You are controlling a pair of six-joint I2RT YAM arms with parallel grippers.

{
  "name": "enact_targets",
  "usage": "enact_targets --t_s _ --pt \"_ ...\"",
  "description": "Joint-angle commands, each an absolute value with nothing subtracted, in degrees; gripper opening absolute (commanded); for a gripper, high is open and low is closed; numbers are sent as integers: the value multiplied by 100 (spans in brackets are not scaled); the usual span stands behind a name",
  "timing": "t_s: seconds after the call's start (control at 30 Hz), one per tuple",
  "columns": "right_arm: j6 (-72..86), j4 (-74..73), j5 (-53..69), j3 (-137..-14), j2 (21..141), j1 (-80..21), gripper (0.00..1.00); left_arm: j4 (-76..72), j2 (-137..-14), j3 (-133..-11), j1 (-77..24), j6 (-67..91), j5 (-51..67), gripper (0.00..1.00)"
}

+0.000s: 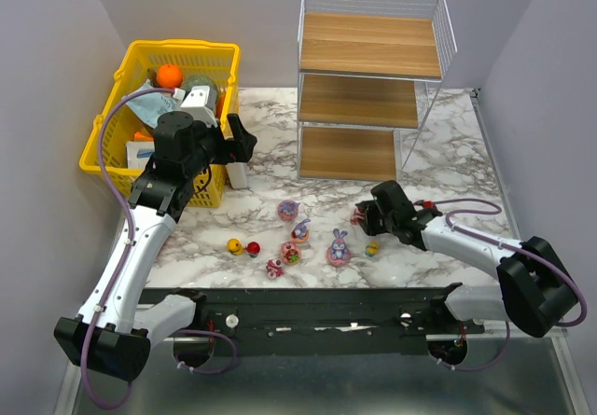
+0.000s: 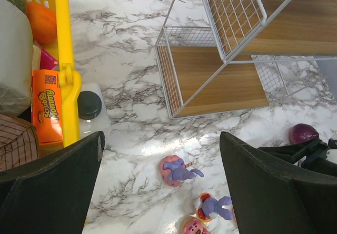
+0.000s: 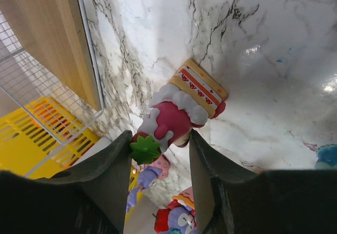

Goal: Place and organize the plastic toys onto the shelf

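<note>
The lowest board's closest corner (image 1: 378, 169) is bare, so my right gripper needs to carry the pink-red toy (image 1: 358, 216) outward and release it there.
A pink-red toy (image 3: 176, 115) with a green leaf and a striped cake base is held above the marble just in front of the shelf (image 1: 368, 56). My right gripper (image 3: 160, 144) has a finger pressed against each side of it. That toy (image 1: 358, 216) shows at the right gripper (image 1: 364, 215) in the top view. Several other plastic toys lie mid-table, among them a purple bunny (image 1: 339, 247) and a small yellow one (image 1: 236, 245). My left gripper (image 2: 160, 192) hangs wide open and empty above a purple bunny toy (image 2: 178, 170), by the yellow basket.
A yellow basket (image 1: 112, 126) full of packets and a ball stands at the back left. A white bottle with a dark cap (image 2: 90, 108) stands beside it. A purple ball (image 2: 303, 133) lies near the shelf (image 2: 221, 81). Walls close in on both sides.
</note>
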State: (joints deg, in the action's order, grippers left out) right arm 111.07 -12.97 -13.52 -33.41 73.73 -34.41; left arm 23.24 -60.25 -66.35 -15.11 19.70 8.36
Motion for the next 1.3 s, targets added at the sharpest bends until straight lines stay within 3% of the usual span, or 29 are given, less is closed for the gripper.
enact_targets --t_s 0.0,0.47,1.07,1.27 --pt "10513 -1327 -1793 -3621 7304 -3323 34 2356 -6038 -6653 -1503 1890 738 99" --pt "7692 -1275 -695 -4816 7804 -1872 28 2408 -6144 -6794 -1503 1890 738 99" --pt "7391 -703 -870 -5150 8744 -1811 27 2513 -6144 -6820 -1494 1837 580 99" --pt "7550 -492 -1230 -4966 8771 -1811 33 2540 -6135 -6820 -1485 1819 536 99"
